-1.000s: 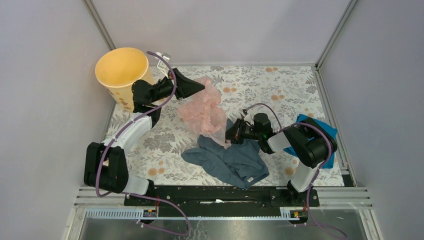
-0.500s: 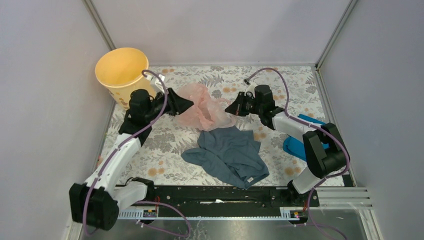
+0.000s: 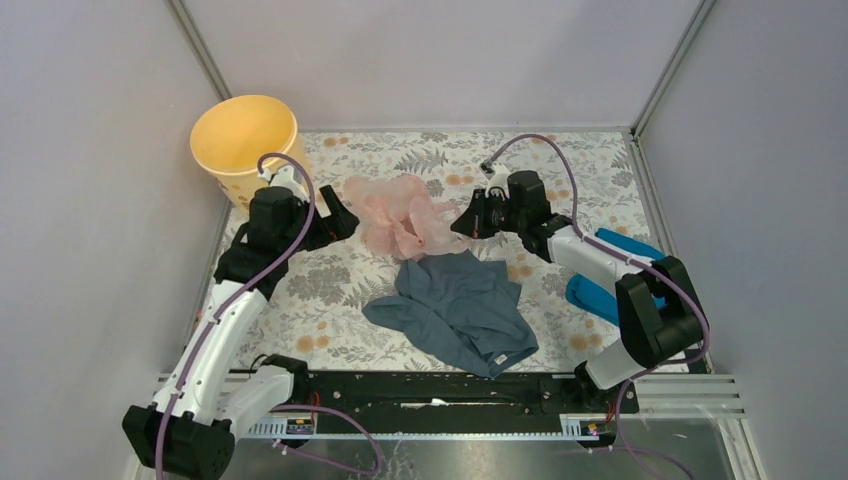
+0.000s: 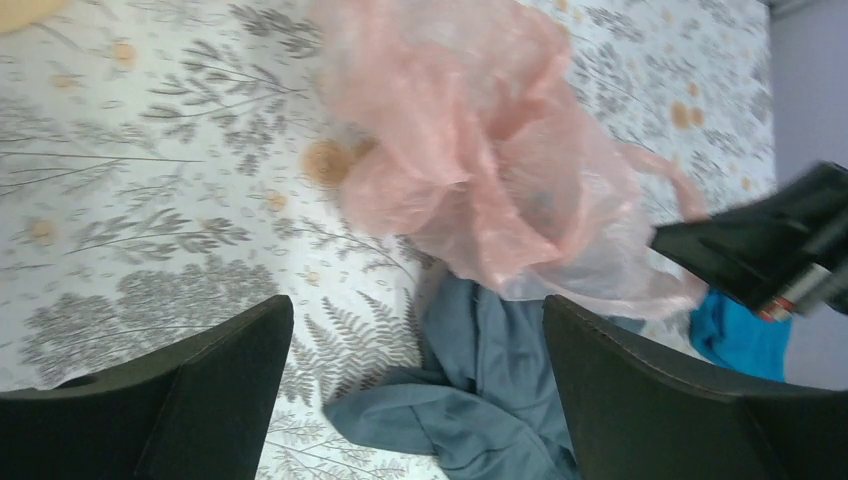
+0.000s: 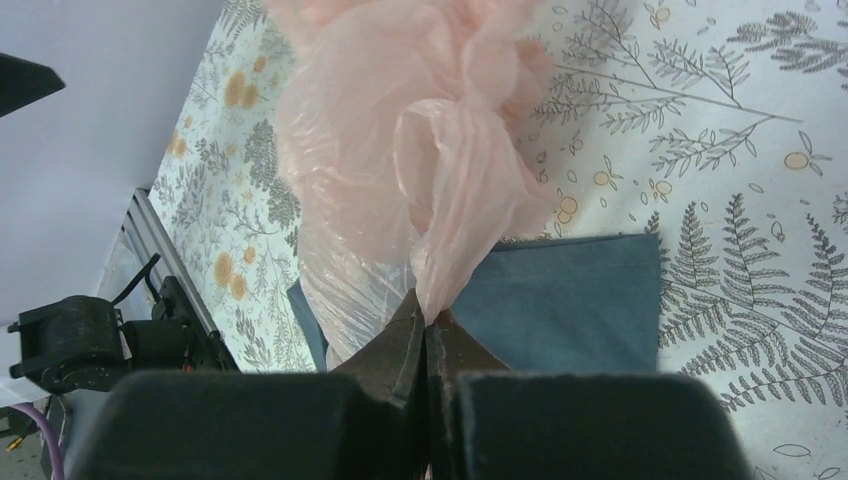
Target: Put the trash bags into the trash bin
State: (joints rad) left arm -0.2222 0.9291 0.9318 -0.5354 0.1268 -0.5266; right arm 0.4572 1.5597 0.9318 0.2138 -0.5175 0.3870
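Next, my left gripper should move outward and down to close on the bag's far corner toward the bin, since that corner lies outward of and below it.
The pale-pink trash bag [image 3: 405, 215] lies crumpled on the floral table, its lower edge over a grey-blue garment [image 3: 460, 310]. My right gripper [image 3: 462, 222] is at the bag's right side, shut on a twisted end of the film. The right wrist view shows the bag [image 5: 400, 130] running up from the pinched tips of that gripper [image 5: 425, 318]. My left gripper [image 3: 340, 220] stands open just left of the bag, not touching it. In the left wrist view the bag [image 4: 470, 150] lies beyond that gripper [image 4: 415, 310]. The yellow trash bin [image 3: 243, 140] stands upright at the far left corner.
The grey-blue garment [image 4: 500, 400] spreads over the table's middle front. A bright blue cloth [image 3: 600, 290] lies at the right, partly under the right arm. Grey walls close in the left, far and right sides. A black rail [image 3: 440, 385] runs along the near edge.
My left gripper opened, let go of the bag and drew back to the left. The right gripper carried its end of the bag from beside the garment toward the far side.
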